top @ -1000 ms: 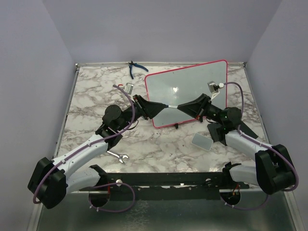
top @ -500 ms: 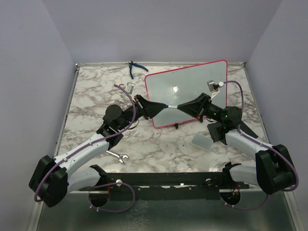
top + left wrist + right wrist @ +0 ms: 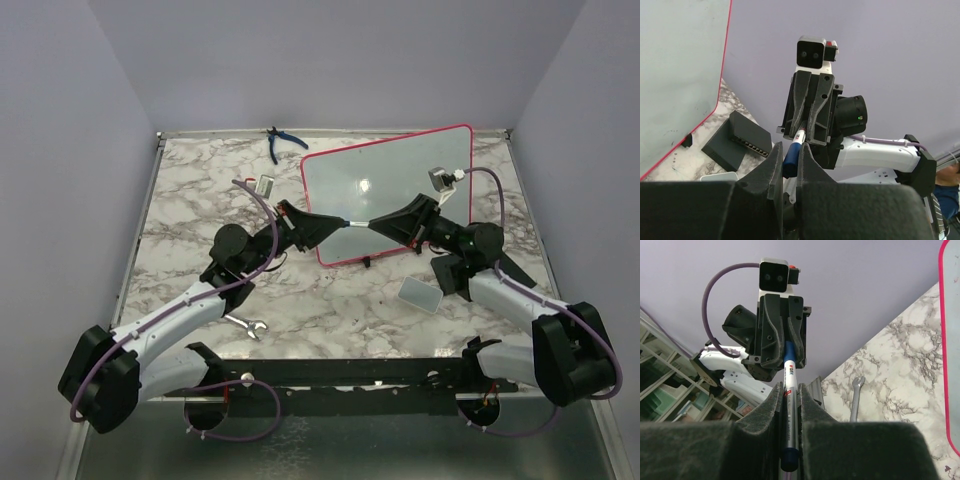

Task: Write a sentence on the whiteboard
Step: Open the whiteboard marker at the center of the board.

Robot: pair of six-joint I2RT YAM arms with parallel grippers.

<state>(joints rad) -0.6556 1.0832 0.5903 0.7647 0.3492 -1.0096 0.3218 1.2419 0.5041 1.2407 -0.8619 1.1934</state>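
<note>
The tabletop beside the wrench is empty, so the robot's left gripper needs to pull away from the body of the marker next, tilt down and let go of the cap over that spot.
The whiteboard (image 3: 390, 190), white with a red-pink frame, lies at the back right; no sentence shows on it. A marker (image 3: 353, 221) spans the gap between my two grippers in front of the board. My left gripper (image 3: 337, 222) is shut on the marker's blue cap (image 3: 790, 161). My right gripper (image 3: 372, 222) is shut on the marker's silver-white body (image 3: 789, 407). The two grippers face each other tip to tip. In the left wrist view the board's edge (image 3: 675, 65) is at the left. In the right wrist view the cap (image 3: 788, 352) sits in the left fingers.
A small grey pad (image 3: 419, 294) lies right of centre near the right arm. A wrench (image 3: 245, 324) lies by the left arm and also shows in the right wrist view (image 3: 855, 400). Blue pliers (image 3: 285, 142) lie at the back. Walls stand on three sides.
The left arm has shifted slightly, its elbow a little to the left. Both grippers still hold the marker between them in the same place.
</note>
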